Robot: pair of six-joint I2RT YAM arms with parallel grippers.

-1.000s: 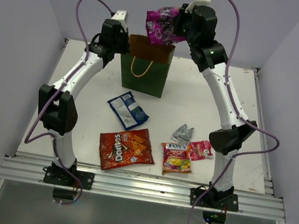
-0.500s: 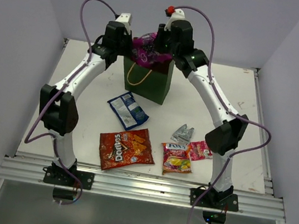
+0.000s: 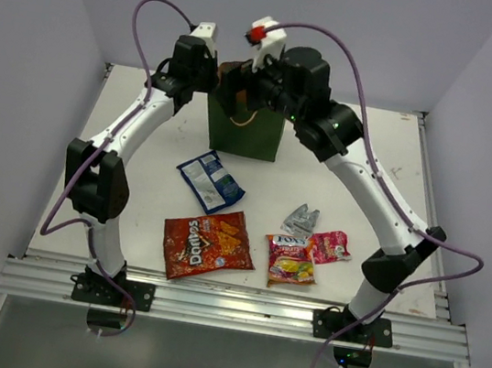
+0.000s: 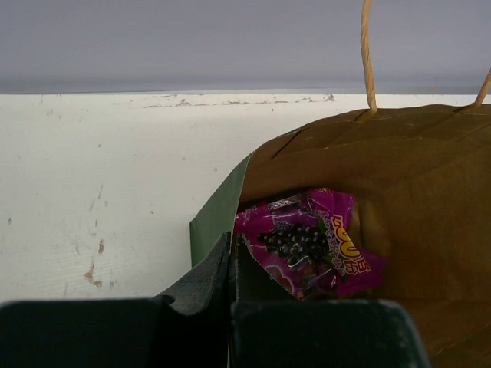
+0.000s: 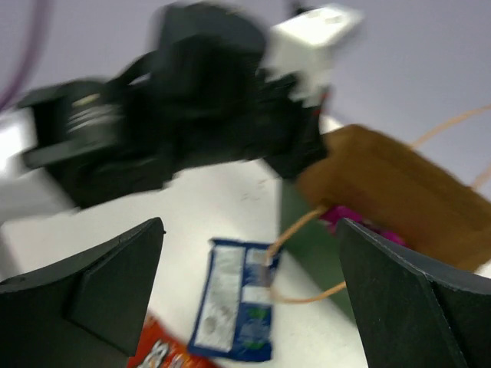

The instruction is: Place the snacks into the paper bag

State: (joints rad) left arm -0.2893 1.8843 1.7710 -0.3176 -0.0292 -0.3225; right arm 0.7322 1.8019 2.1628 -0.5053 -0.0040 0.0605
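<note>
I will bring my right gripper down and back from the paper bag (image 3: 245,138) onto the blue-white bag's near edge (image 3: 201,199), since this snack lies closest on the table.
The dark green paper bag (image 3: 245,138) stands upright at the back of the table. My left gripper (image 3: 208,77) is shut on the top edge of its left wall, seen pinched between the jaws (image 4: 232,253) in the left wrist view. The purple bag (image 4: 307,238) lies inside against the brown lining (image 4: 430,192). My right gripper (image 3: 245,87) hovers over the bag's mouth, open and empty (image 5: 252,230). On the table lie the blue-white bag (image 3: 211,181), the Doritos bag (image 3: 207,244), a silver packet (image 3: 301,218), a pink packet (image 3: 330,247) and a red-yellow candy packet (image 3: 290,258).
The white table (image 3: 134,186) ends in a metal rail (image 3: 228,306) along the near edge, with plain walls on three sides. A tan cord handle (image 5: 307,253) hangs down the paper bag's front. The right wrist view is blurred by motion.
My right gripper came down from above with the purple bag, opened and let it go into the paper bag, then swung left. The left gripper kept its hold on the bag's edge.
</note>
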